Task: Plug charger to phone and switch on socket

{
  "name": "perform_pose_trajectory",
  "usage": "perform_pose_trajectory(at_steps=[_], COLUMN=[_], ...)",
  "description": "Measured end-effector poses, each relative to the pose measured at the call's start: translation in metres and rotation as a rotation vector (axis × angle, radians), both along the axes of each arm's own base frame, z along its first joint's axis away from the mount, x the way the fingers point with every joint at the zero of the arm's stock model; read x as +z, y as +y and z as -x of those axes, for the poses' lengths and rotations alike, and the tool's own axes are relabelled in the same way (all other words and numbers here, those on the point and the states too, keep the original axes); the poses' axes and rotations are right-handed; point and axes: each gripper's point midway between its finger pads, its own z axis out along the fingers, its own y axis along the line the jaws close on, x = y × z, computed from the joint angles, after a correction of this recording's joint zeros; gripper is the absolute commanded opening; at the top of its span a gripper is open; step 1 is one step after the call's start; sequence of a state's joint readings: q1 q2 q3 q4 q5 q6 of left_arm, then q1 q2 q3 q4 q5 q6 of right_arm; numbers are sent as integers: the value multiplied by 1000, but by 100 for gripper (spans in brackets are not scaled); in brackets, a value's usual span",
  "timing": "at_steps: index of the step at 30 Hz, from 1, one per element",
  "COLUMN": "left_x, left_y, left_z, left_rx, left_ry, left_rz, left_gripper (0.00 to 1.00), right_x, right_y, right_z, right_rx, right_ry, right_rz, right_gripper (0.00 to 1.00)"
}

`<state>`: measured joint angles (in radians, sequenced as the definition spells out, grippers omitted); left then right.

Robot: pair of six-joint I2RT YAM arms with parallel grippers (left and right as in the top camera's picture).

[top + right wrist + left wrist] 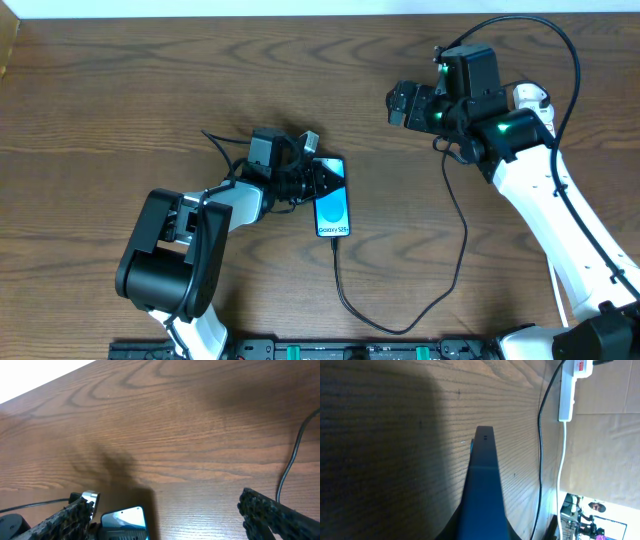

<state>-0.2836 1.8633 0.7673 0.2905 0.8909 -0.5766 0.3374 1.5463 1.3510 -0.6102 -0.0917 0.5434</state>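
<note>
The left gripper lowers the phone flat down onto the bare tabletop below next and releases its upper end, since the phone's shadow stands apart from it.
The phone (333, 208), blue screen up with white "Galaxy" text, is held just above mid-table. My left gripper (314, 180) is shut on its upper end. In the left wrist view the phone (483, 475) runs edge-on away from the jaws (482, 527). The thin black charger cable (345, 300) leaves the phone's lower edge, loops along the front and climbs towards the right arm. I cannot tell whether its tip is seated. The white socket strip (566, 395) with red marks shows in the left wrist view, top right, and, partly hidden, in the overhead view. My right gripper (404, 103) hangs open and empty, up and to the right of the phone (125, 519).
The charger cable (540, 450) runs beside the socket's white cord (562, 465) near the table's edge. The right arm's thick black cables (560, 40) arc over the back right. A dark equipment rail (330, 350) lines the front edge.
</note>
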Motion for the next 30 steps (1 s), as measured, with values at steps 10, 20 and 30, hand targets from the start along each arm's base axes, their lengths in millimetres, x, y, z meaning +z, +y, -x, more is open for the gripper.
perform_pose_trajectory(at_steps=[10,20,30], left_x=[-13,-17,-24], left_y=[1,-1,-11], left_z=[4,6,17], left_rx=[-1,-7,-40], left_ry=[37,48,71], left_rz=[-11,-15,-19], left_gripper=[8,7,7], right_x=[0,0,-1], right_y=[0,0,0], right_z=[0,0,1], right_rx=[0,0,0], right_ry=[0,0,3], right_rz=[0,0,1], right_gripper=[92,93,93])
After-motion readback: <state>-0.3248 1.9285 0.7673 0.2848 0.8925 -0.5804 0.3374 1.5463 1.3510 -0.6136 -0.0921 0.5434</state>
